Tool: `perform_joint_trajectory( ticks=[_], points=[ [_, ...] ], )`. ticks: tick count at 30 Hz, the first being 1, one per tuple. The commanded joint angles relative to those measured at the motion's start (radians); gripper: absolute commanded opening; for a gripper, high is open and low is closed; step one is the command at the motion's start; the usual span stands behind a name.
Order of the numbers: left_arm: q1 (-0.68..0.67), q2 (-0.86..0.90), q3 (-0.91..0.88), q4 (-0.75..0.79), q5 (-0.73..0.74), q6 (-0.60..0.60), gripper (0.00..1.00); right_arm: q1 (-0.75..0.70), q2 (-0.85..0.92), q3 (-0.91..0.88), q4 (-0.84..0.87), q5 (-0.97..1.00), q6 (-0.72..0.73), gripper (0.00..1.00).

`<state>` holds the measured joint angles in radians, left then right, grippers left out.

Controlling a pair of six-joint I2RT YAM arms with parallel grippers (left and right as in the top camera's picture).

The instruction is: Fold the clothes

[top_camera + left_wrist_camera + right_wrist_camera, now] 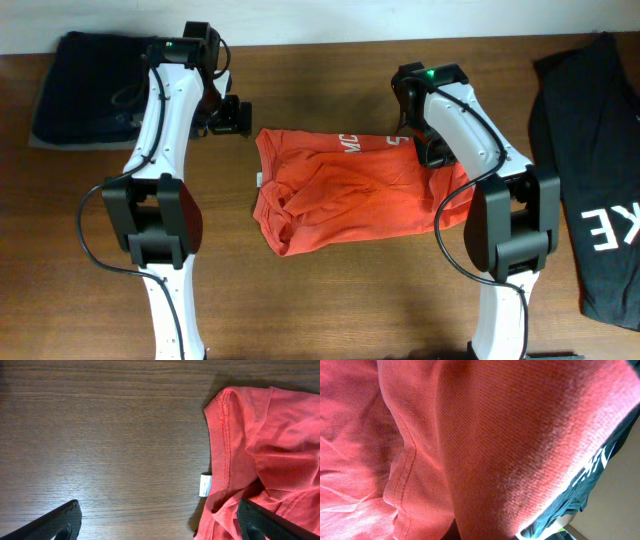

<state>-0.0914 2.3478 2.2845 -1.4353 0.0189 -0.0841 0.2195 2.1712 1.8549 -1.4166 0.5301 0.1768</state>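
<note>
My right gripper needs to carry the shirt's held edge over the shirt's middle (362, 172), doubling the shirt, and release, since the shirt's middle lies to its left in the overhead view.
The red-orange T-shirt (340, 195) lies crumpled and partly folded at the table's middle, with white lettering (372, 143) along its far edge. My left gripper (238, 115) is open just off the shirt's far left corner. In the left wrist view its fingers (160, 522) spread wide over bare wood, one over the ribbed collar (220, 450) near a white label (205, 485). My right gripper (428, 150) is at the shirt's far right part. Red cloth (485, 435) fills the right wrist view, stretched from the jaws and hiding the fingers.
A black T-shirt with large white letters (590, 150) lies along the right edge and also shows behind the red cloth (590, 467). Dark navy folded garments (85, 85) sit at the far left corner. The brown wooden table (330, 300) shows in front.
</note>
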Motion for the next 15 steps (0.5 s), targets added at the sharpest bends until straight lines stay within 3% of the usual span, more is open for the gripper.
perform_joint_trajectory(
  ticks=[1,7,15],
  points=[
    [0.000,0.003,0.009,-0.005,0.011,-0.006,0.99,-0.005,-0.008,-0.006,0.002,0.059,0.012,0.04],
    [0.001,0.003,0.009,-0.009,0.011,-0.005,0.99,-0.003,-0.008,-0.006,0.001,0.095,0.016,0.04],
    [0.001,0.003,0.009,-0.008,0.011,-0.005,0.99,0.031,-0.005,-0.008,0.000,0.001,0.012,0.04]
  ],
)
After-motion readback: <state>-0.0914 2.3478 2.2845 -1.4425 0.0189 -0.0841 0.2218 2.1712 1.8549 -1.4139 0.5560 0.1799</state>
